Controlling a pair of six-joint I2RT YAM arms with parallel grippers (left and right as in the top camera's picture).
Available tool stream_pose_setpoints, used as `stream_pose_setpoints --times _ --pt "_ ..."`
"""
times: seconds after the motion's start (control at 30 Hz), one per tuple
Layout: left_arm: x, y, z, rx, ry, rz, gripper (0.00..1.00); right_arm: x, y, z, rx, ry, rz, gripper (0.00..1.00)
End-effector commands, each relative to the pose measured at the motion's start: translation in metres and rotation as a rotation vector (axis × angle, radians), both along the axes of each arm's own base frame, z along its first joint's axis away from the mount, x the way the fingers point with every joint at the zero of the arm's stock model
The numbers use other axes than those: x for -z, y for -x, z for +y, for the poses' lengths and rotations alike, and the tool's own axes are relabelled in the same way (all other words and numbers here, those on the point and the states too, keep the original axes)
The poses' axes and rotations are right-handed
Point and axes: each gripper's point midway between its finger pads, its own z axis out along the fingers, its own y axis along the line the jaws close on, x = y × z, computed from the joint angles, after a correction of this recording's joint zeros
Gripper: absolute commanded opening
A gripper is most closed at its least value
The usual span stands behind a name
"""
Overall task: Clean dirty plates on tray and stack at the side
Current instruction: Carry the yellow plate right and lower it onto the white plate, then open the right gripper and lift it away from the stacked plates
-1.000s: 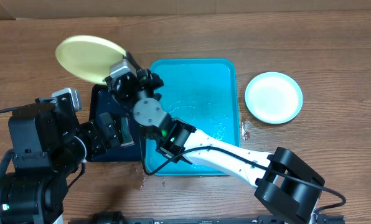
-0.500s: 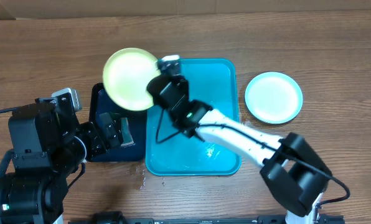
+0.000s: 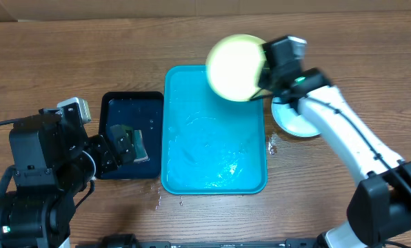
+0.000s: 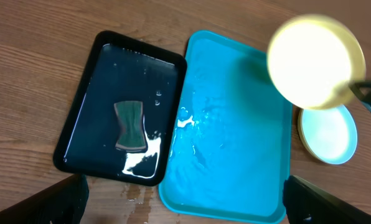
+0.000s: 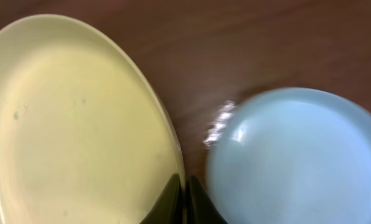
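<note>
I will lower my right gripper sideways to release the yellow plate's rim over the light-blue-rimmed plate (image 3: 295, 122) (image 5: 297, 155), since that lies below and to its right in the overhead view.
My right gripper (image 3: 264, 81) is shut on the rim of a yellow plate (image 3: 234, 67) and holds it in the air over the far right corner of the turquoise tray (image 3: 192, 148). The wrist view shows the fingers (image 5: 184, 199) pinching that plate (image 5: 73, 124) with the light-blue-rimmed plate (image 5: 297, 155) below on the right. That plate (image 3: 295, 122) lies on the table right of the tray, partly under my right arm. The tray is wet and holds no plate. My left gripper (image 4: 185, 218) is open, high above the tray's near edge. A third plate is not separately visible.
A dark navy tray (image 3: 126, 103) with water stands left of the turquoise tray and holds a dark sponge (image 3: 129, 141). Water drops lie on the wood by the tray's near left corner (image 3: 165, 200). A cardboard edge runs along the back.
My right arm has swung the yellow plate from above the dark tray, across the turquoise tray, to its far right corner near the blue plate. The left arm has not moved.
</note>
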Motion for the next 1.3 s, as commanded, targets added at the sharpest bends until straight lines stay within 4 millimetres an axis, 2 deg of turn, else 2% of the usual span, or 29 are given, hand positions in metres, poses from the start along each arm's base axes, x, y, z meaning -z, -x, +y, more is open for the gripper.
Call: stream_pose_setpoints --times 0.0,0.13,0.3,0.47,0.77,0.9,1.0,1.1,1.27 --pt "-0.005 0.0 -0.002 0.012 0.0 -0.014 1.0 0.002 0.003 -0.059 0.135 0.002 0.051 0.04" --pt "-0.005 0.0 -0.002 0.012 0.0 -0.014 1.0 0.015 0.025 -0.123 0.278 0.007 0.166 0.04" --pt "-0.005 0.0 -0.002 0.012 0.0 -0.014 1.0 0.034 0.057 -0.16 0.371 -0.044 0.297 0.04" --pt "-0.005 0.0 -0.002 0.012 0.0 -0.014 1.0 0.054 0.078 -0.166 0.392 -0.06 0.376 0.04" --pt "-0.005 0.0 -0.002 0.012 0.0 -0.014 1.0 0.097 0.095 -0.159 0.381 -0.079 0.415 0.05" --pt "-0.005 0.0 -0.002 0.012 0.0 -0.014 1.0 0.112 0.095 -0.149 0.331 -0.122 0.408 0.48" --pt "-0.005 0.0 -0.002 0.012 0.0 -0.014 1.0 0.113 0.093 -0.143 0.241 -0.129 0.41 0.74" --pt "-0.005 0.0 -0.002 0.012 0.0 -0.014 1.0 0.109 0.089 -0.141 0.198 -0.12 0.405 0.84" --pt "-0.005 0.0 -0.002 0.012 0.0 -0.014 1.0 0.083 0.086 -0.142 0.178 -0.113 0.418 0.85"
